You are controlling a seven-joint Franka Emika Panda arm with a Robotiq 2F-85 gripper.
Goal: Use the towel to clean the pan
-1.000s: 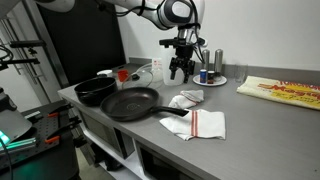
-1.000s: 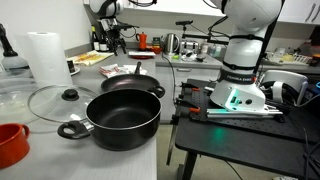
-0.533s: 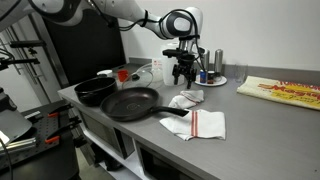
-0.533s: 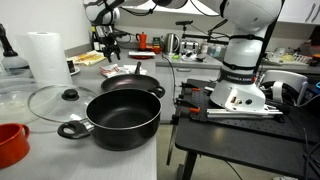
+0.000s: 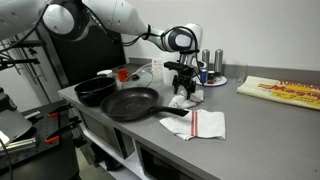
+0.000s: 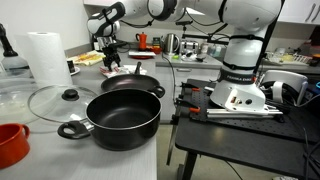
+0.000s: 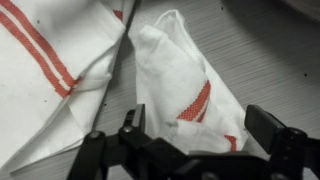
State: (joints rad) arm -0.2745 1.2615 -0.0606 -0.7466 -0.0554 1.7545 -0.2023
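Note:
My gripper should stay low over the towel (image 5: 188,99) and close both fingers on the towel's red-marked part.
The towel (image 5: 188,99) is a small crumpled white cloth lying right of the pan; the wrist view shows short red marks on the towel (image 7: 180,75). The pan (image 5: 130,102) is large, shallow and black, its handle pointing towards the striped towel; in an exterior view the pan (image 6: 130,80) lies behind the pot. My gripper (image 5: 183,88) hangs just above the towel, open. In the wrist view the gripper (image 7: 200,130) has its fingers either side of the cloth with nothing gripped. From the far side the gripper (image 6: 110,64) is small and low over the counter.
A larger white towel with a red stripe (image 5: 205,124) lies near the counter's front edge. A deep black pot (image 6: 125,117), a glass lid (image 6: 50,100), a red cup (image 6: 10,145) and a paper roll (image 6: 45,55) stand nearby. Bottles (image 5: 210,65) stand behind the gripper.
The arm has lowered the gripper from above the counter down to just over the small towel. The jaws have stayed open. Nothing on the counter has moved.

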